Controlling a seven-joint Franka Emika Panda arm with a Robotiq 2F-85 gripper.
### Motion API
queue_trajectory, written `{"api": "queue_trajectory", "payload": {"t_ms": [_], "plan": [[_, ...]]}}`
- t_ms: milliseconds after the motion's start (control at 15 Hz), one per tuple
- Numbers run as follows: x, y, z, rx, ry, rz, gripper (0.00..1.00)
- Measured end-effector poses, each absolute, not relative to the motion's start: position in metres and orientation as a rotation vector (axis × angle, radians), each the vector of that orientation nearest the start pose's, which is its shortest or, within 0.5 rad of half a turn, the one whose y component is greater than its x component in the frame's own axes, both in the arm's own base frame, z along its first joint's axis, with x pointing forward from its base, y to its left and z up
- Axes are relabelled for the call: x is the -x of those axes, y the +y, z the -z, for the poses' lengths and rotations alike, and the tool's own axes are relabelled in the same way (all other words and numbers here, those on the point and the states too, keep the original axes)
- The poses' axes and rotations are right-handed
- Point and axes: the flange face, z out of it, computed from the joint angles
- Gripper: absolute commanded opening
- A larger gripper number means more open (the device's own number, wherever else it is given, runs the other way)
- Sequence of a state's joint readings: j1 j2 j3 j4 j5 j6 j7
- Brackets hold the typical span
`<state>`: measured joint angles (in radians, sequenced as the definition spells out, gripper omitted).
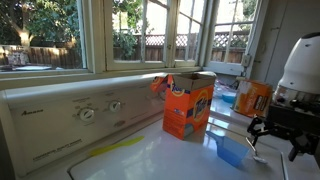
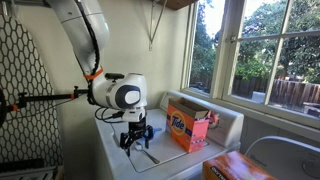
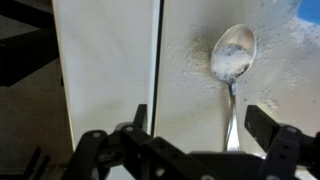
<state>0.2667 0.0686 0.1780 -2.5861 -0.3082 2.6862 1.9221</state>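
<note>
I will shift my gripper to the right in the wrist view and close it around the metal spoon's handle (image 2: 148,153) (image 3: 232,110), because the handle is off-centre between my fingers, toward that side.
A metal spoon (image 3: 233,52) lies on the white washer top (image 3: 110,60) with white powder in its bowl and some spilled around it. Its handle runs down between my fingers. My gripper (image 3: 200,122) is open and empty, hovering just above the spoon handle with one finger on each side. In both exterior views the gripper (image 1: 272,135) (image 2: 137,140) points down close over the washer top. An open orange Tide box (image 1: 188,105) (image 2: 190,128) stands upright nearby.
A second orange box (image 1: 252,97) (image 2: 235,170) stands further along. A blue item (image 1: 232,150) lies by the gripper and shows at a corner of the wrist view (image 3: 310,8). The lid seam (image 3: 158,60) runs beside the spoon. The control panel with knobs (image 1: 88,113) and windows are behind.
</note>
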Motion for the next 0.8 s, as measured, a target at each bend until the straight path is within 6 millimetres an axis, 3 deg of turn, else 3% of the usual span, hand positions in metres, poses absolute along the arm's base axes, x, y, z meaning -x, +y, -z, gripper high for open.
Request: {"api": "queue_trajectory", "payload": {"t_ms": [667,800], "plan": [[-0.412,0.207,-0.242,2.584,1.771,0.216,1.0],[-0.415,0.209,-0.24,2.589,1.768,0.211,0.95]]}}
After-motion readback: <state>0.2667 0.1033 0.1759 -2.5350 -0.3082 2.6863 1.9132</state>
